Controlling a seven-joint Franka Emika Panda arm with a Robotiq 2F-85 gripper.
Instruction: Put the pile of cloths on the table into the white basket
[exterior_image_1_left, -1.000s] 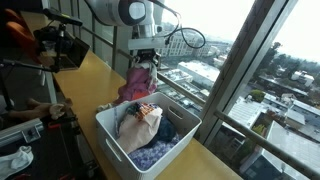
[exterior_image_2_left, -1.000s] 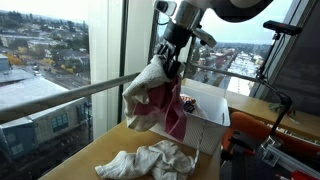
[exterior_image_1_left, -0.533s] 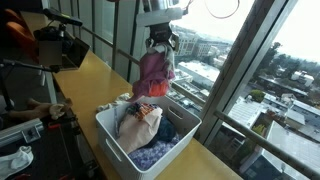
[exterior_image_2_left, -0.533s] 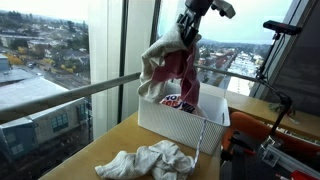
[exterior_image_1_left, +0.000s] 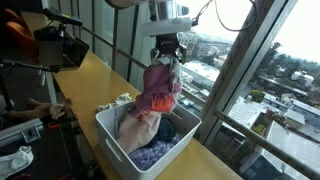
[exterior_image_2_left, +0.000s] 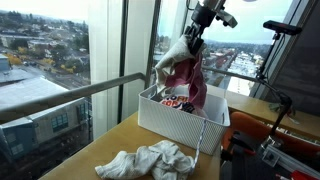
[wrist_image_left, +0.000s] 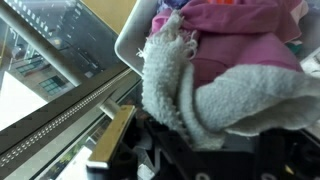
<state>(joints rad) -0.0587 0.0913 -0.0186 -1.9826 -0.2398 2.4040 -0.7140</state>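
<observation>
The dangling bundle goes down past the basket's rim with my gripper next. It then drops between the basket's sides onto the cloths below my gripper inside the white basket.
My gripper (exterior_image_1_left: 166, 55) is shut on a bundle of pink and white cloths (exterior_image_1_left: 158, 88) and holds it hanging over the white basket (exterior_image_1_left: 112, 135). In an exterior view the gripper (exterior_image_2_left: 194, 38) has the cloths (exterior_image_2_left: 184, 72) dangling above the basket (exterior_image_2_left: 175, 125). More cloths (exterior_image_1_left: 140, 128) lie inside the basket. A pile of white cloths (exterior_image_2_left: 148, 161) lies on the wooden table in front of the basket. In the wrist view the held cloths (wrist_image_left: 210, 85) fill the middle and right of the frame and partly hide the fingers; the basket rim (wrist_image_left: 128, 35) shows beyond.
The table (exterior_image_1_left: 85, 75) runs along a big window with a metal railing (exterior_image_2_left: 80, 92). A camera on a tripod (exterior_image_1_left: 55, 45) and a tan object (exterior_image_1_left: 30, 110) are beside the table. A black stand (exterior_image_2_left: 285, 60) rises behind the basket.
The gripper has carried the pink and white cloths from the table side up and across, and now holds them higher over the basket.
</observation>
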